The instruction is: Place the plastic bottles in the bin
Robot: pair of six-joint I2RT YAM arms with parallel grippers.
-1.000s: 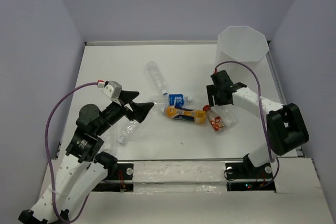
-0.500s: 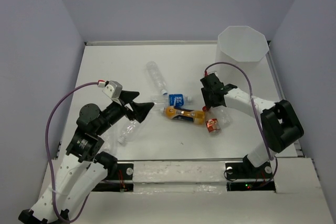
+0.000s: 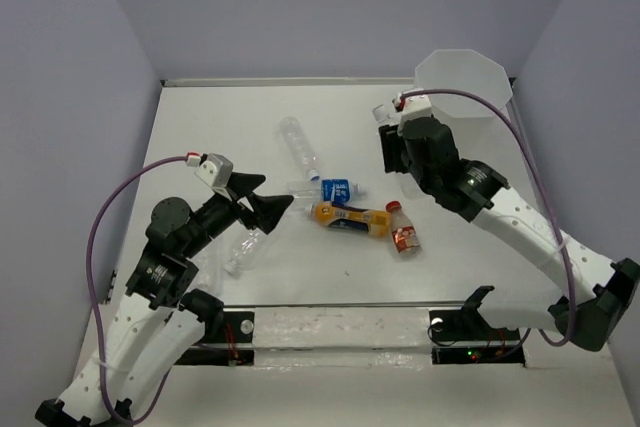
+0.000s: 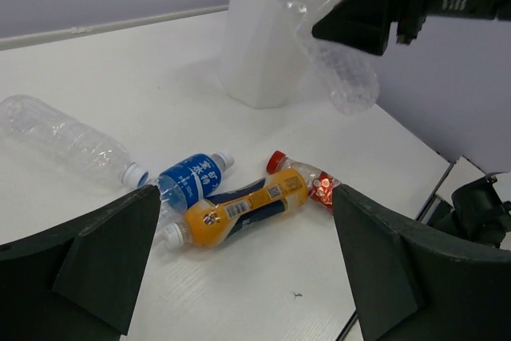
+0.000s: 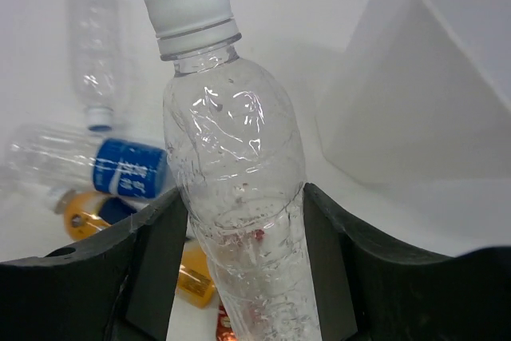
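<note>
My right gripper rises next and carries the bottle over the bin's open top [image 3: 465, 69], which lies outward of it, to release, since the bottle hangs beside the bin.
My right gripper [image 3: 398, 152] is shut on a clear unlabelled plastic bottle [image 5: 239, 181] and holds it in the air, cap [image 3: 383, 112] up, just left of the tall white bin [image 3: 462, 82]. On the table lie a clear bottle [image 3: 298, 147], a clear bottle with a blue label [image 3: 335, 188], an orange-filled bottle [image 3: 350, 218] and a small red-labelled bottle [image 3: 404, 236]. My left gripper [image 3: 268, 194] is open and empty, hovering left of these. Another clear bottle [image 3: 243, 250] lies below it.
The bin stands in the far right corner by the raised table rim [image 3: 300, 81]. Grey walls close in three sides. The right arm's purple cable [image 3: 520, 147] loops in front of the bin. The table's near edge has a strip of tape [image 3: 330, 327].
My right gripper has closed on the clear bottle that lay beside the red-labelled one and lifted it up and back toward the bin. The red-labelled bottle shifted slightly. The left arm has not moved.
</note>
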